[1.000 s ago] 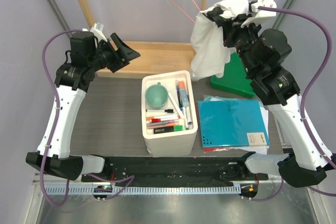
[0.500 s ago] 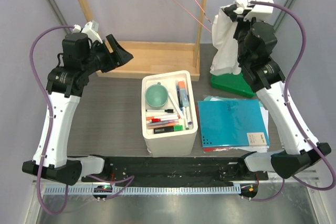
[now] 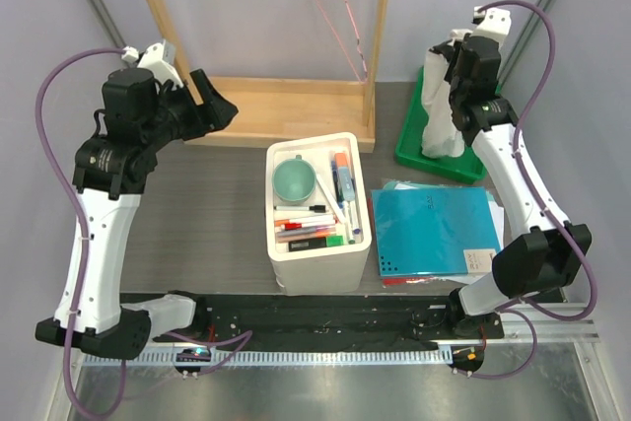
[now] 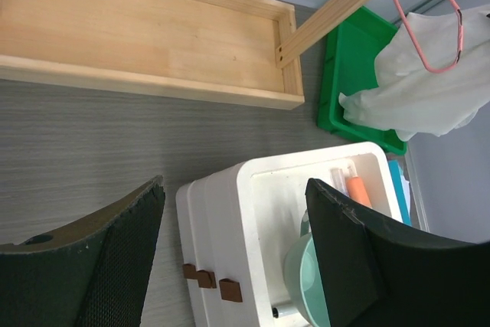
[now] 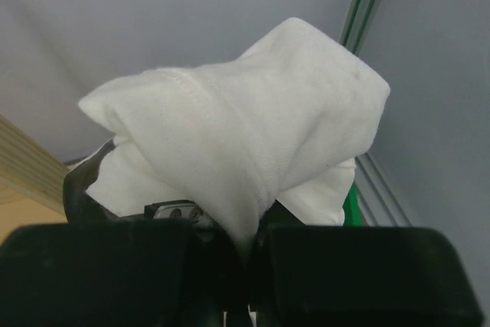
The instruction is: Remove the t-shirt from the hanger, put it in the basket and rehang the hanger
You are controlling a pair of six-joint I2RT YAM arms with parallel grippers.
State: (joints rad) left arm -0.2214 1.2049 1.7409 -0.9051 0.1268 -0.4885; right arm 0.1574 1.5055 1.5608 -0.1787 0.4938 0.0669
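Note:
Next, my right gripper tips downward, lowers into the green tray and releases the t-shirt's bunched cloth there, since the tray lies open below it.
The white t-shirt (image 3: 440,105) hangs bunched from my right gripper (image 3: 450,58) over the green tray (image 3: 412,140) at the back right. The right wrist view shows its jaws shut on a fold of the t-shirt (image 5: 245,143). The pink wire hanger (image 3: 337,7) hangs bare from the wooden rack, apart from the shirt; it also shows in the left wrist view (image 4: 442,28), with the t-shirt (image 4: 421,93) behind it. My left gripper (image 3: 219,104) is open and empty, above the rack's wooden base (image 3: 286,110).
A white bin (image 3: 314,209) with a teal cup, pens and markers stands mid-table. A blue folder (image 3: 437,229) on papers lies to its right. The rack's wooden posts (image 3: 379,36) rise at the back.
My right gripper carried the t-shirt right and down, away from the hanger, to above the green tray. The bare hanger swung. My left arm drew back slightly to the left.

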